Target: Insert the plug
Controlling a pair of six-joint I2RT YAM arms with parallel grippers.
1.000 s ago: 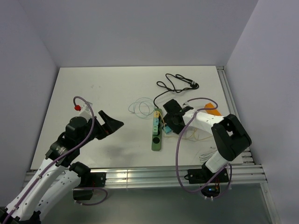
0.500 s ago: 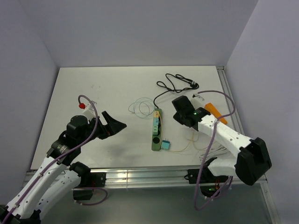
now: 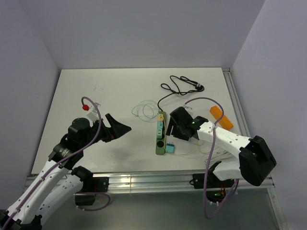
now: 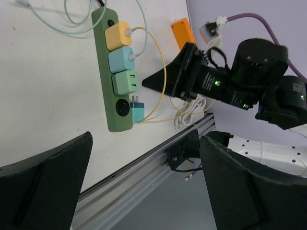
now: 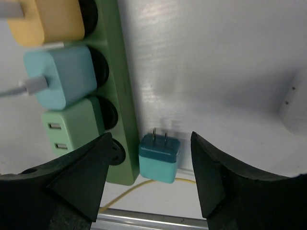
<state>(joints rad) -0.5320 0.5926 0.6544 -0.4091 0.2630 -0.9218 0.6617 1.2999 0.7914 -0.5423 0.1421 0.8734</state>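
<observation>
The plug's teal body [image 3: 170, 148] [image 5: 159, 160] lies loose below my right gripper and nearer the table's front bar. I need to lower my right gripper next and bring it back to close on it.
A green power strip [image 3: 160, 134] lies mid-table with yellow, light blue and green adapters plugged in. Its near-end socket [image 5: 115, 151] is free. The plug [image 5: 159, 158], a teal cube with two prongs, lies loose on the table against the strip's near right side [image 3: 169, 147], prongs pointing away from the table's front edge. My right gripper [image 5: 150, 136] hovers over it, open, with a finger on each side and neither touching it. It sits right of the strip in the top view [image 3: 175, 125]. My left gripper [image 3: 120, 128] is open, well left of the strip, holding nothing [image 4: 146, 139].
An orange block [image 3: 220, 117] lies at the right. A black cable [image 3: 180, 86] curls at the back and a pale cable loop [image 3: 144, 109] lies by the strip's far end. Yellow and white cables [image 3: 211, 151] trail near the metal front rail [image 3: 144, 181].
The plug went from beside the strip's middle to its near end. My right arm pulled back to the right, then returned low over the plug. The left arm hardly moved.
</observation>
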